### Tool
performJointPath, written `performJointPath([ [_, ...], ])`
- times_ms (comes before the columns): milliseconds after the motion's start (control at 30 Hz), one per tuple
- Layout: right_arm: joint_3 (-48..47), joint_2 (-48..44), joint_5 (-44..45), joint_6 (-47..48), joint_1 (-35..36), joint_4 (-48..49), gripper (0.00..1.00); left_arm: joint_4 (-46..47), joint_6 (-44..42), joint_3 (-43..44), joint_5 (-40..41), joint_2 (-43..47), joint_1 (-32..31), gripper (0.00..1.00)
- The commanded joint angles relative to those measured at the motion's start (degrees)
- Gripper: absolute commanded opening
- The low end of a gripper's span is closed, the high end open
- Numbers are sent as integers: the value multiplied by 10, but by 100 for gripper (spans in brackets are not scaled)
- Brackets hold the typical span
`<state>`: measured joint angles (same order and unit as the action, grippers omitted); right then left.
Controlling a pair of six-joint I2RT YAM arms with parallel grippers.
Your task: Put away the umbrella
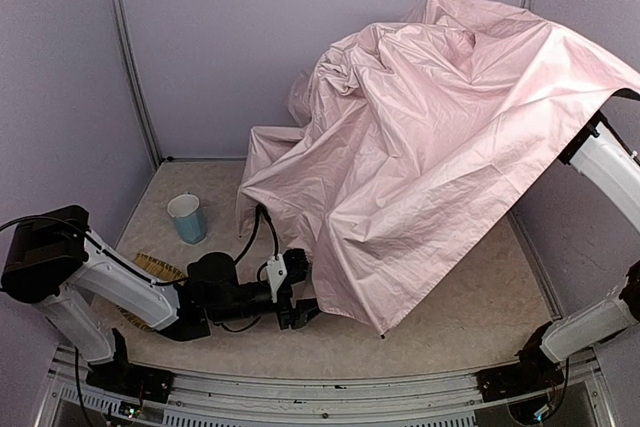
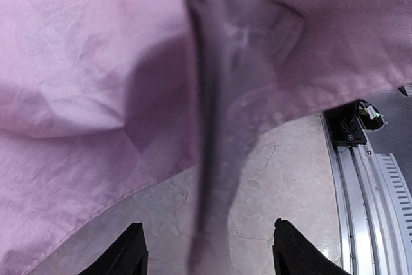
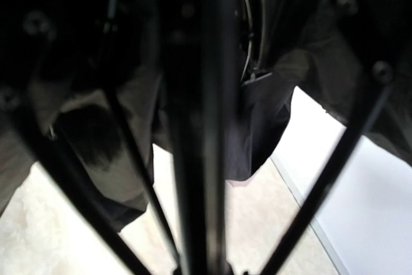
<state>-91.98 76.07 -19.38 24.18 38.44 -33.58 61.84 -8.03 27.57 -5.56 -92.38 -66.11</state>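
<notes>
The shaft (image 3: 203,159) comes down and back with my right gripper next for release, as the near tabletop lies below the gripper and to its left in the top view.
The umbrella's pale pink canopy (image 1: 430,137) hangs half collapsed and crumpled over my right arm (image 1: 612,162), its lower edge reaching the table. My right gripper is hidden under it in the top view. The right wrist view looks up inside the black underside (image 3: 257,114); the thin black shaft (image 3: 203,159) runs down the middle to my jaws, with ribs (image 3: 322,178) splayed beside it. My left gripper (image 1: 305,289) is held above the table at the canopy's near edge, open and empty. A blurred grey-pink strip of fabric (image 2: 219,127) hangs between its fingers (image 2: 132,252). The handle is out of view.
A blue cup (image 1: 187,218) stands at the left of the table. A straw-coloured flat item (image 1: 155,269) lies by the left arm. Purple walls close in the back and sides. The metal rail (image 2: 367,185) runs along the near edge.
</notes>
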Motion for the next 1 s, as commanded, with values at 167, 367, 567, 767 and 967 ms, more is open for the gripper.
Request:
performJointPath([
  [167,-24,-23,-19,10,-3,11,0,-8,-17,-18,-38,31,18,0],
  [367,-40,-35,38,51,-2,-56,0,-49,-36,-37,-13,66,65,0],
  [567,-43,-43,19,89,61,-96,0,-110,-102,81,-4,-20,142,0],
  [767,52,-73,77,117,141,-77,0,-152,-120,224,-46,-120,202,0],
  [967,163,-82,208,142,268,-28,0,-211,-163,346,-39,-198,226,0],
])
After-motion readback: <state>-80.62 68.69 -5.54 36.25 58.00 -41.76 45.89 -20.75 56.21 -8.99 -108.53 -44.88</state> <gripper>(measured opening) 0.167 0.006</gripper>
